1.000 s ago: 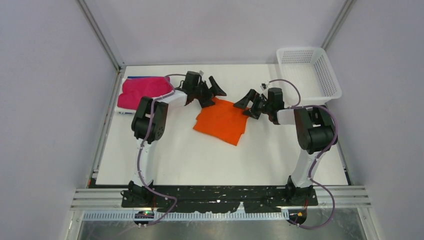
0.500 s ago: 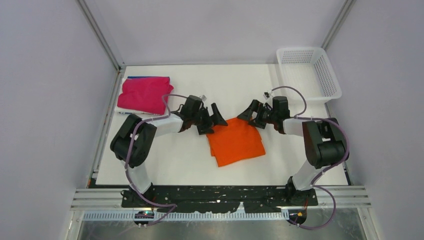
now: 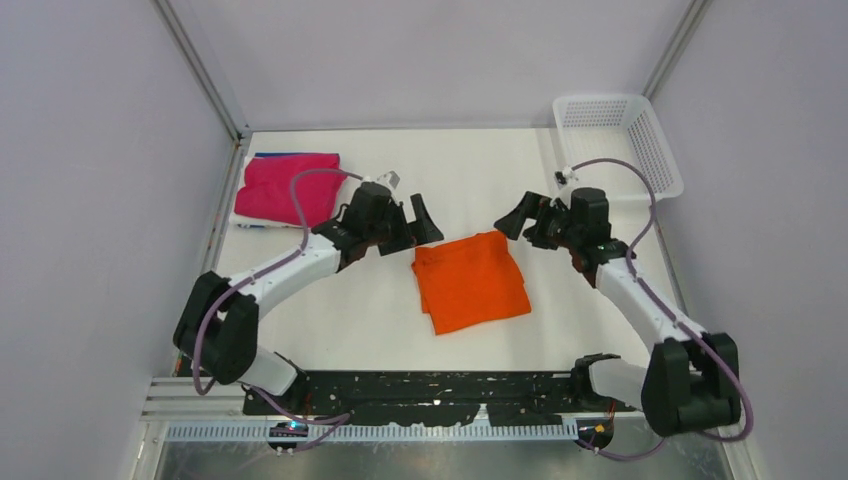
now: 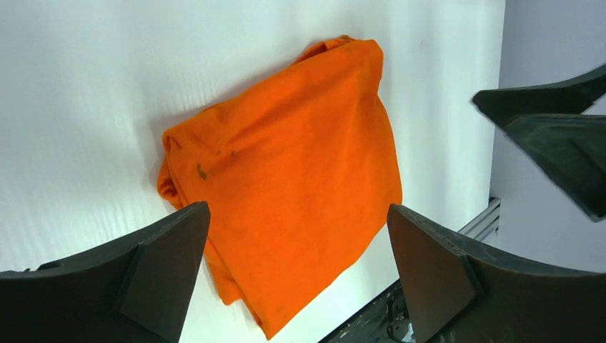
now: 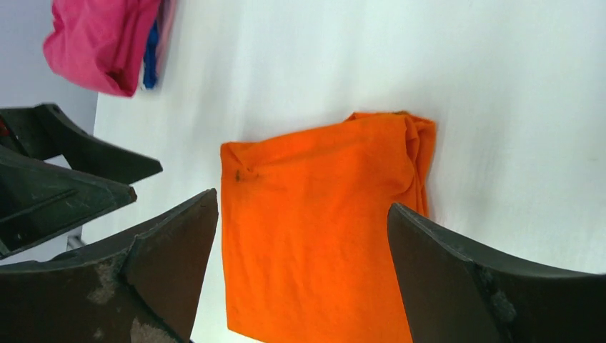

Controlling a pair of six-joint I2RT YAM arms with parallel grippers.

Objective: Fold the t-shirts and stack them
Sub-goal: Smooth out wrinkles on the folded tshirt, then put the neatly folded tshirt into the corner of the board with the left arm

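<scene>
The orange t-shirt's side edge by the stained corner (image 3: 423, 285) (image 4: 214, 246) gets my left gripper next, back and down onto it, because the gripper's open fingers are raised off the cloth.
The orange t-shirt (image 3: 470, 282) lies folded flat on the white table, in the middle. It also shows in the left wrist view (image 4: 293, 179) and the right wrist view (image 5: 321, 214). The magenta-pink t-shirt (image 3: 287, 187) lies folded at the back left, on a blue one whose edge (image 5: 148, 66) barely shows. My left gripper (image 3: 418, 222) is open and empty, just left of the orange shirt's far corner. My right gripper (image 3: 518, 218) is open and empty, just right of that far edge. Both are raised off the cloth.
A white plastic mesh basket (image 3: 640, 170) stands at the back right corner. Grey walls enclose the table on three sides. The black base rail (image 3: 440, 390) runs along the near edge.
Both grippers have let go of the orange shirt and pulled back and apart. The shirt moved nearer and now lies folded flat. Both arms have drawn back.
</scene>
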